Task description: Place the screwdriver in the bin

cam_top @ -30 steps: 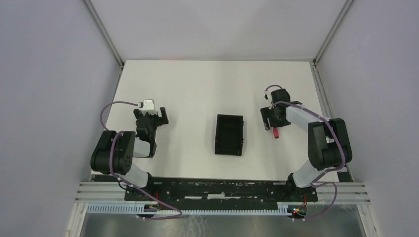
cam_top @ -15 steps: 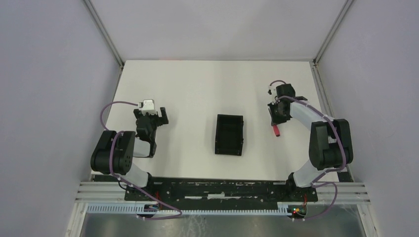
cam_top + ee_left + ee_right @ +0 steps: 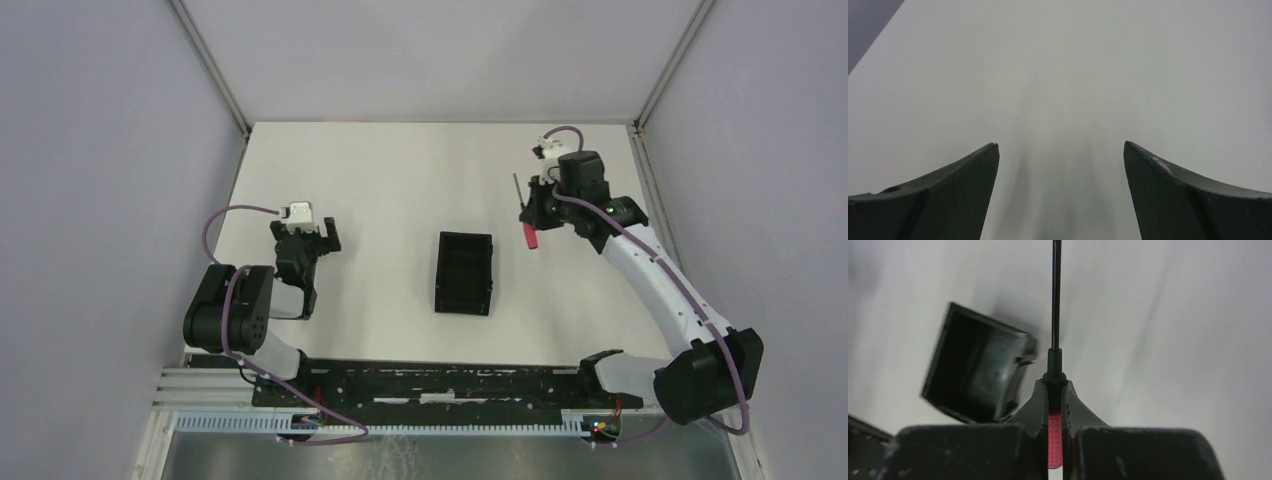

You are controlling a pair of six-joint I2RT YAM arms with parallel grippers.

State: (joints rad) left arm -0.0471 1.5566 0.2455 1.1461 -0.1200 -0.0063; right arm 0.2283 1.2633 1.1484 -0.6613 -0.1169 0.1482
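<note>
The screwdriver (image 3: 530, 236) still hangs beside the bin (image 3: 465, 272), so next the robot's right gripper should move back and to the left in the top view, then go down into the bin and let go.
The screwdriver (image 3: 530, 236) has a red handle and a thin dark shaft, and it hangs above the table to the right of the bin. My right gripper (image 3: 536, 208) is shut on it. In the right wrist view the red handle (image 3: 1055, 439) is clamped between the fingers, and the shaft (image 3: 1056, 295) points straight ahead of the right gripper (image 3: 1054, 388). The bin (image 3: 465, 272), a black open-top tray, sits at the table's middle; in the right wrist view the bin (image 3: 975, 371) lies below and to the left, looking empty. My left gripper (image 3: 314, 238) stands open at the left, holding nothing.
The left wrist view shows only the white table (image 3: 1063, 75) between the left gripper's (image 3: 1060, 150) spread fingers. Grey walls enclose the table on three sides. The arm bases stand on a black rail (image 3: 440, 385) at the near edge.
My right gripper closed on the screwdriver, lifted it off the table and carried it left, with the arm stretching out. The left arm has not moved.
</note>
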